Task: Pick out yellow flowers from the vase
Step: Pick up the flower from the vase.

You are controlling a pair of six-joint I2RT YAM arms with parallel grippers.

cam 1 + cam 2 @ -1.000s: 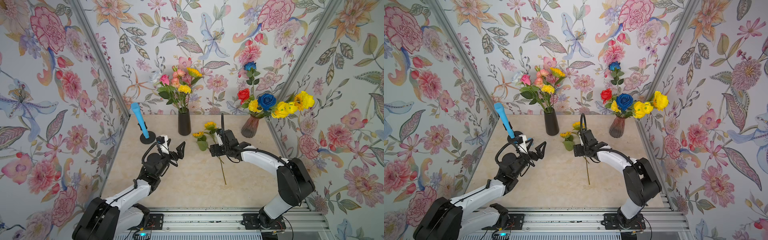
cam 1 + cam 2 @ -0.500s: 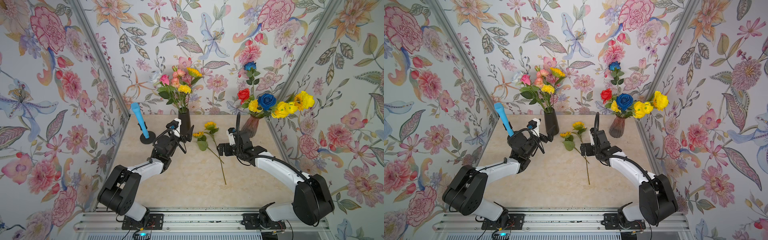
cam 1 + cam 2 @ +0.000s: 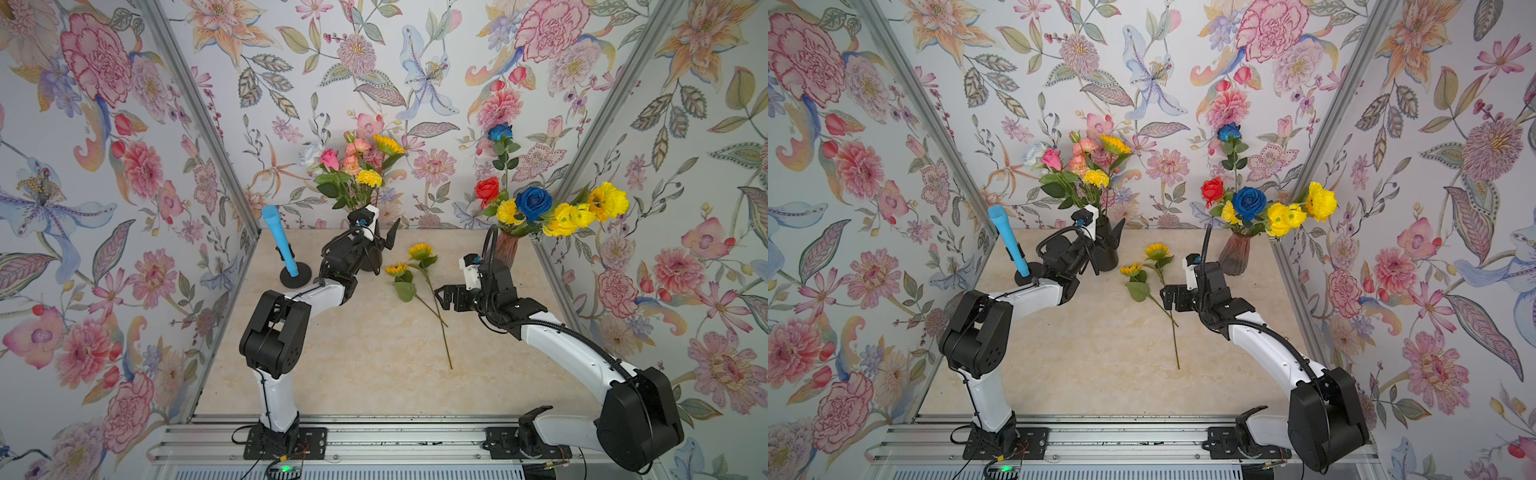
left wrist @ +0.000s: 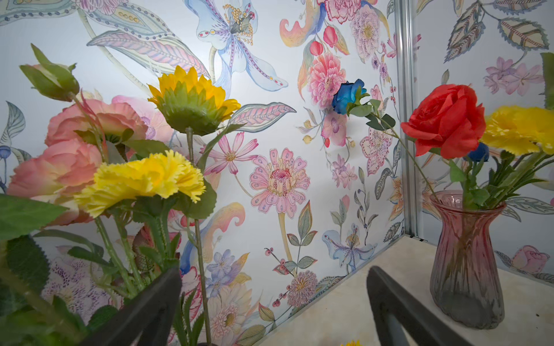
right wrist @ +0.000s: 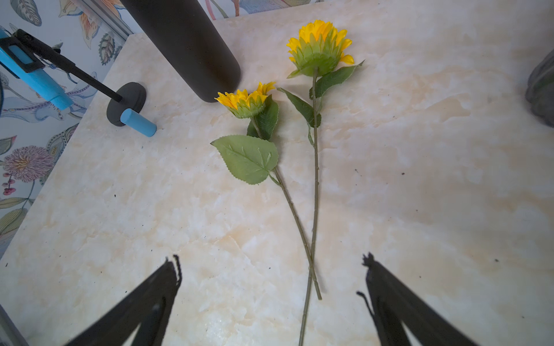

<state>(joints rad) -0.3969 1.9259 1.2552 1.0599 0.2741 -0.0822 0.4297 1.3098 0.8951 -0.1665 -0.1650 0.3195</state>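
Observation:
The green stem under the yellow pompom stands outward of my left gripper, outside its open fingers, so the gripper turns and moves outward around that stem next.
Two yellow flowers, sunflowers [image 3: 420, 251] [image 3: 396, 269], lie on the table with their stems crossing; the right wrist view shows them too [image 5: 319, 42] [image 5: 244, 99]. My right gripper [image 3: 441, 299] [image 5: 271, 260] hovers open just right of those stems, holding nothing. A black vase [image 3: 1108, 253] at the back holds a yellow sunflower [image 4: 192, 90] and a yellow pompom [image 4: 144, 179] among pink roses. My left gripper [image 3: 380, 241] [image 4: 274, 271] is open at this vase's mouth, with the sunflower's stem [image 4: 201, 269] just inside one finger. A pink glass vase [image 3: 506, 249] holds more yellow blooms [image 3: 569, 218].
A blue microphone [image 3: 279, 241] leans on a black round stand at the back left. Red [image 3: 487, 189] and blue [image 3: 532, 202] roses share the pink vase. Flowered walls close in the table on three sides.
My left arm has swung from the middle left of the table up to the black vase. My right gripper has drawn back slightly from the laid sunflowers. Both stayed open.

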